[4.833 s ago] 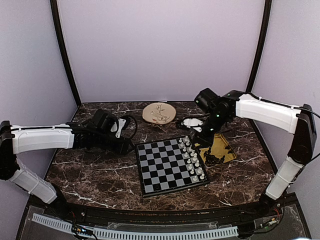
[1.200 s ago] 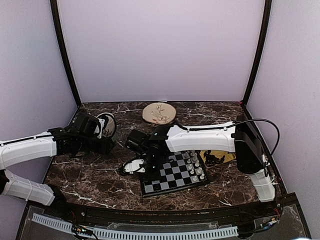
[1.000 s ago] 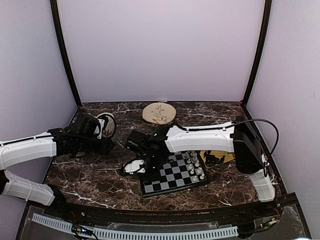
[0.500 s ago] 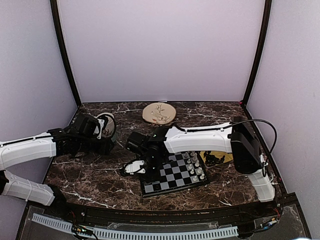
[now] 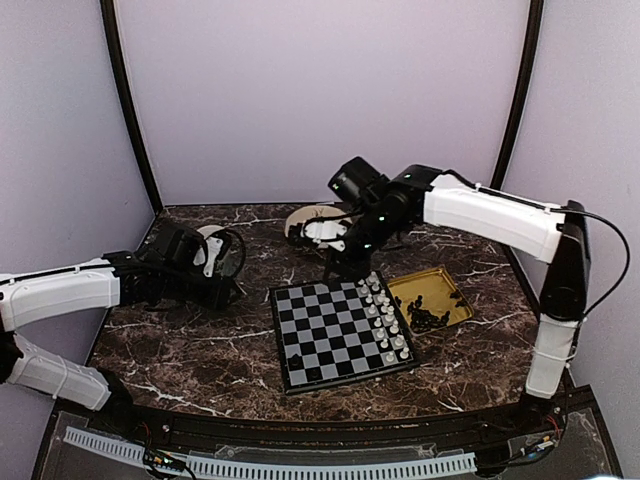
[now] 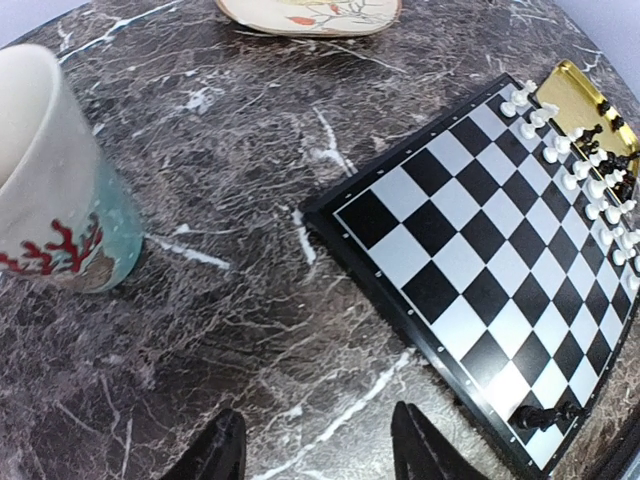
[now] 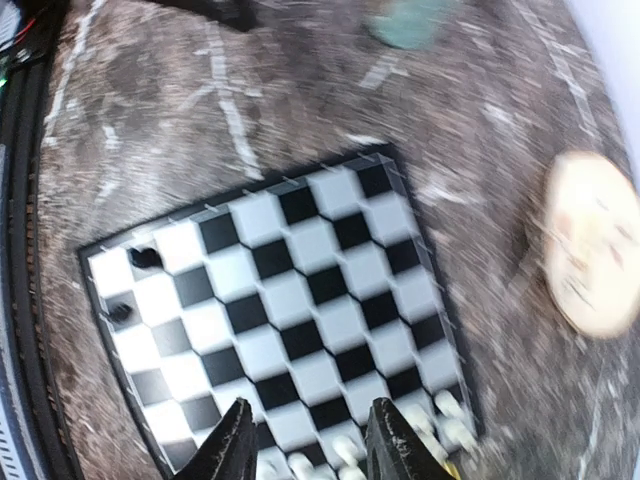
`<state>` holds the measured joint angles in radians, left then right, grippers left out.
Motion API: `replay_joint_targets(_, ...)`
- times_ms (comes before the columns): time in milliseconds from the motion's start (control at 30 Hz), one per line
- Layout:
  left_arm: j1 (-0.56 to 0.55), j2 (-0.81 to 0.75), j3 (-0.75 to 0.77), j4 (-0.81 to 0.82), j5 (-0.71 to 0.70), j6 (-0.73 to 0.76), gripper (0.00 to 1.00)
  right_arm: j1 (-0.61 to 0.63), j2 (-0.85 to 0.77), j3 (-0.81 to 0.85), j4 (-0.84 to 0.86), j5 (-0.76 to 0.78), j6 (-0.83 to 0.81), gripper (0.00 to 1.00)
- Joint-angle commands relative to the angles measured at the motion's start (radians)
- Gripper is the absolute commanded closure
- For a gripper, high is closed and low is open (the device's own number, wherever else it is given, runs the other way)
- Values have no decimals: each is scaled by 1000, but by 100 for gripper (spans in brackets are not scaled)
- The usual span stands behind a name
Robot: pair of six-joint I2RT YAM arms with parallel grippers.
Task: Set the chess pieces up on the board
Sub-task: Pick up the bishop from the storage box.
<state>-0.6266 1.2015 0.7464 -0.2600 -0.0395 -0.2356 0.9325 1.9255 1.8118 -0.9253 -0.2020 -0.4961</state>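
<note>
My right gripper swings over and descends next onto the black bishop beside the tray's heap of black pieces, below the gripper and to its right in the top view.
The board [image 5: 338, 332] lies mid-table; it also shows in the left wrist view [image 6: 480, 240] and the right wrist view [image 7: 290, 300]. Two black chess pieces [image 6: 545, 413] stand at its near-left corner, also seen from the right wrist [image 7: 145, 257]. Several more black pieces [image 5: 428, 315] lie in the yellow tray [image 5: 455, 295]. My right gripper [image 5: 333, 270] hangs open and empty above the board's far edge, with nothing between its fingers [image 7: 310, 445]. My left gripper [image 5: 228, 290] is open and empty low over the table left of the board, shown also in its wrist view [image 6: 318, 450].
White pieces [image 5: 385, 315] line the board's right columns. A painted mug [image 5: 215, 250] stands beside my left gripper, close on its left in the wrist view [image 6: 50, 180]. A tan plate [image 5: 318, 225] lies at the back, partly behind my right arm.
My right arm has lifted from the board's near-left edge and swung back to above the board's far edge. My left arm has barely moved.
</note>
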Motion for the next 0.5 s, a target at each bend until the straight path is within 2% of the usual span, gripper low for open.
replay_joint_targets(0, 2, 50, 75, 51, 109, 64, 48, -120, -125, -180, 53, 61, 2, 62)
replay_joint_targets(133, -7, 115, 133, 72, 131, 74, 49, -253, -240, -337, 99, 84, 6, 63)
replay_joint_targets(267, -25, 176, 186, 84, 142, 82, 49, -396, -323, -422, 70, 59, 11, 64)
replay_joint_targets(467, -69, 246, 228, 116, 138, 88, 50, -533, -413, -565, 52, 26, 29, 65)
